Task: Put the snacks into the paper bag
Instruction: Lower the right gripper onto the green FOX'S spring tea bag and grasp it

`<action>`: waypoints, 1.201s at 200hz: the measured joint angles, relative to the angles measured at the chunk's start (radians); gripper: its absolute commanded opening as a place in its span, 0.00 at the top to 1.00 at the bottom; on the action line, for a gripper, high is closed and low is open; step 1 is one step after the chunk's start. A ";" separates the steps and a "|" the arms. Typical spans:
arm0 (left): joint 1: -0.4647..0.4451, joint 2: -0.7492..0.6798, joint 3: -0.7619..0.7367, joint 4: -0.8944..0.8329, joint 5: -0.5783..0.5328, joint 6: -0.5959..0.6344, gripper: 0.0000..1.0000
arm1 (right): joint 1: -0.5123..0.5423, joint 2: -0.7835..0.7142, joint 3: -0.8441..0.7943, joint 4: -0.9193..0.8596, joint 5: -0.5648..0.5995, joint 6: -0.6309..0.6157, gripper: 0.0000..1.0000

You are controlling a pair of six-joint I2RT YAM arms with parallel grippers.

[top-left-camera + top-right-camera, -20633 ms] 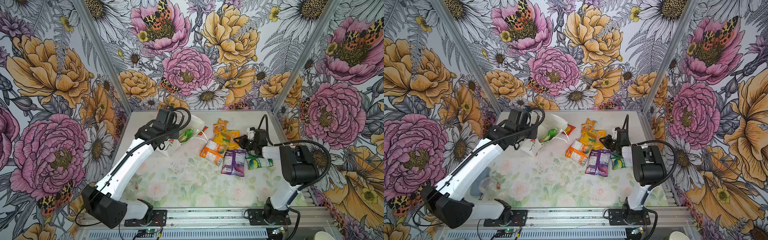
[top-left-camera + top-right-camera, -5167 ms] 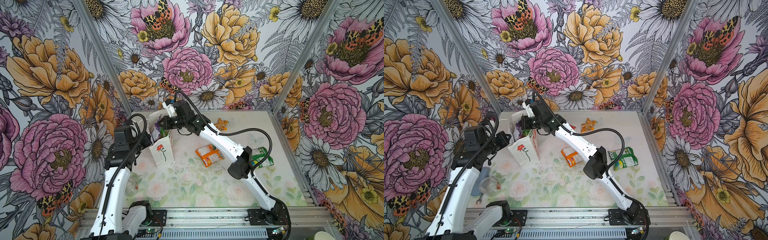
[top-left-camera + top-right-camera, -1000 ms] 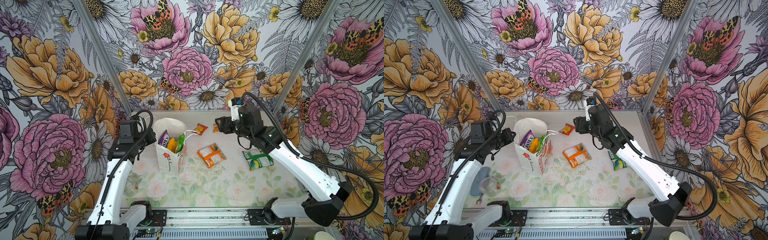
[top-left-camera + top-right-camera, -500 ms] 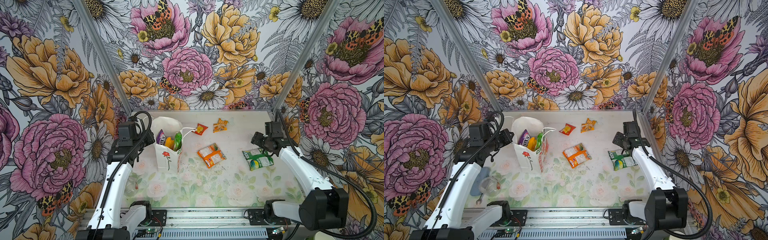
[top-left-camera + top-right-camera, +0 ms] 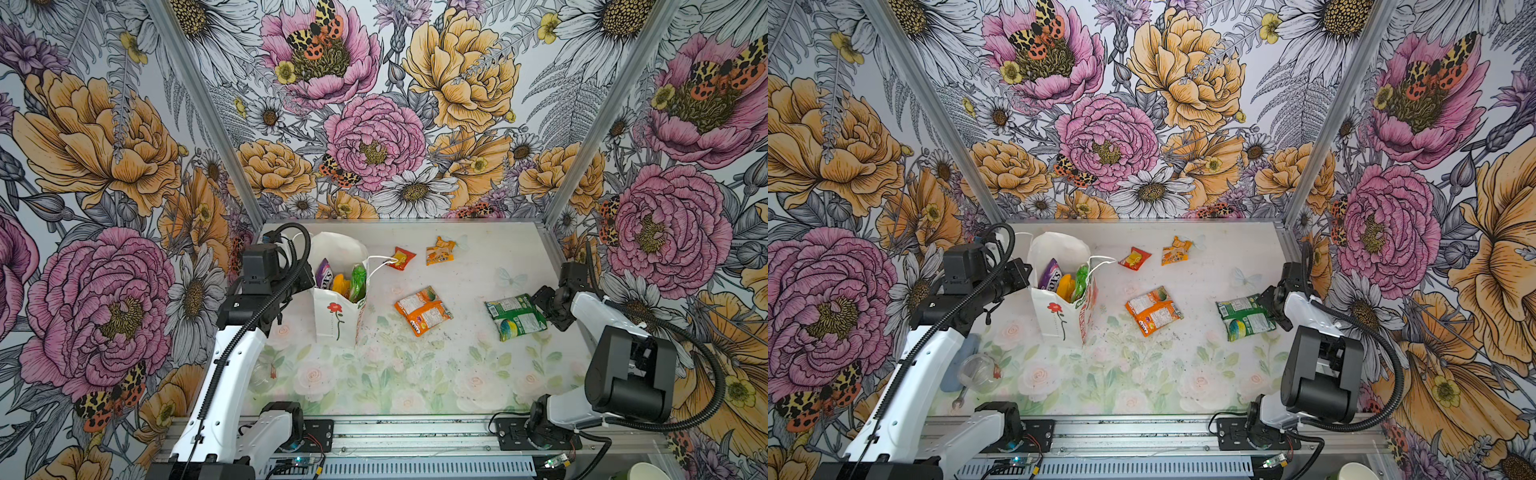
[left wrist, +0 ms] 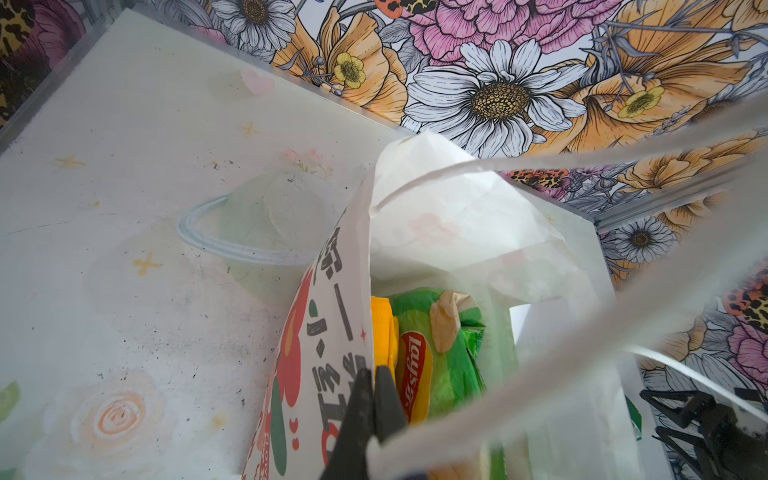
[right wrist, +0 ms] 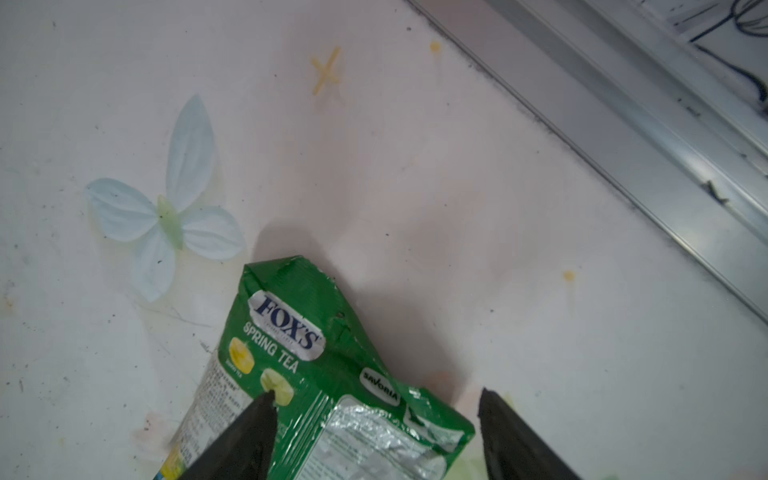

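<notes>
My right gripper will next slide low over the table toward the orange-white packet and close on the green packet's rail-side end, which lies between its open fingers.
The white paper bag stands upright at the left, with purple, yellow and green snacks inside. My left gripper is shut on the bag's rim, pinching the printed side wall. On the table lie a green packet, an orange-white packet, a small red packet and a small orange packet. My right gripper hangs open low over the green packet, one finger on each side of its near end, not closed on it.
A clear plastic cup and a small wrench lie at the front left by the left arm. The metal frame rail runs close behind the right gripper. The bag's cord handle trails toward the red packet.
The right arm has swung from the back middle to the right side and reached the green packet, its jaws widening. The left gripper has kept its hold on the bag.
</notes>
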 measured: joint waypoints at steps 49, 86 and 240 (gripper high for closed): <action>-0.007 -0.005 0.000 -0.003 -0.012 0.000 0.97 | -0.007 0.108 0.006 0.045 -0.021 -0.026 0.26; -0.007 -0.005 0.000 -0.003 -0.016 0.000 0.97 | 0.045 0.112 -0.021 0.106 -0.057 -0.014 0.27; 0.003 -0.005 0.000 -0.007 -0.016 0.000 0.97 | 0.335 0.002 -0.071 0.115 -0.212 0.062 0.48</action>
